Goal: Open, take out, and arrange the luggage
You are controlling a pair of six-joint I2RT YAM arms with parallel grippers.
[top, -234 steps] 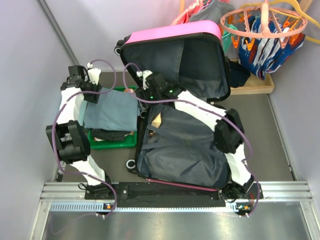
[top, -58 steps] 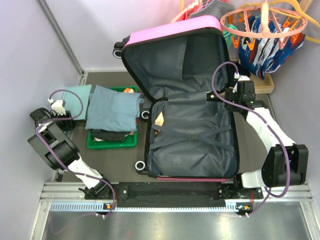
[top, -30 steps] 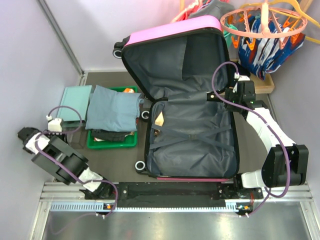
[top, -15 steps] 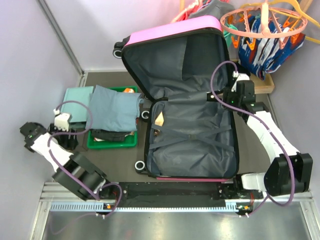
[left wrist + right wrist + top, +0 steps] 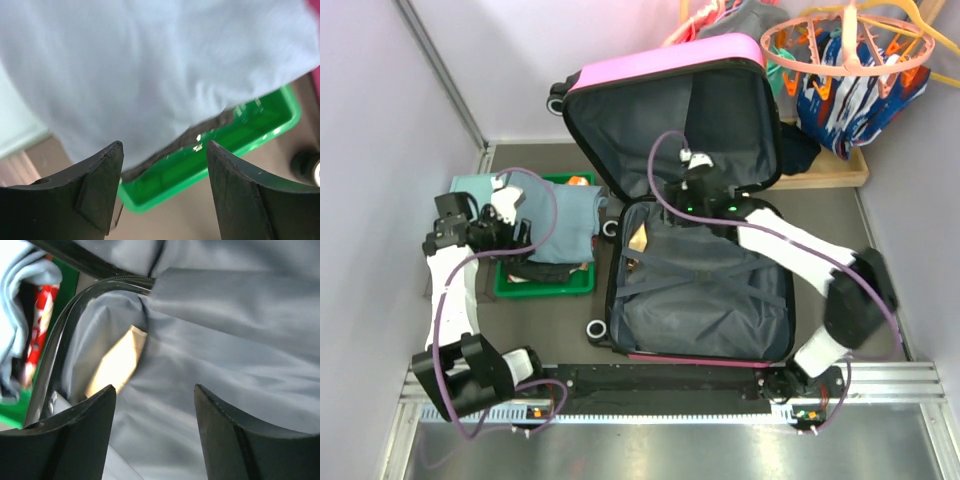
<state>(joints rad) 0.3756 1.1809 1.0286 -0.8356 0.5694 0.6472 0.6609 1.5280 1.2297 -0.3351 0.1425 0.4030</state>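
Note:
The robot's right gripper will move down and to the left in the top view and pinch the tan piece's uncovered far end, since that end is below and to that side.
The luggage point(image 5: 665, 68) is a hot-pink suitcase lying open, its lid propped up at the back and its grey lining point(image 5: 705, 290) crossed by straps. My right gripper point(image 5: 665, 215) point(image 5: 155, 390) hangs open over the back left of the lining point(image 5: 225, 340), holding nothing. A tan flat piece point(image 5: 640, 238) point(image 5: 117, 365) lies just ahead of it by the rim. My left gripper point(image 5: 520, 235) point(image 5: 164, 150) is open and empty at the edge of a folded grey-blue garment point(image 5: 555, 215) point(image 5: 150, 75) that rests on the green tray point(image 5: 545, 285) point(image 5: 240, 135).
A pale-teal box point(image 5: 470, 185) sits left of the tray. A red item point(image 5: 37, 335) shows in the tray beyond the suitcase rim. An orange ring hanger point(image 5: 850, 45) with bright clothes hanging from it, above a wooden tray point(image 5: 840, 170), fills the back right. Walls stand close on both sides.
My left arm swung from the left wall in to the tray and its jaws opened wider. My right arm crossed from the suitcase's right rim to its back left, jaws widening.

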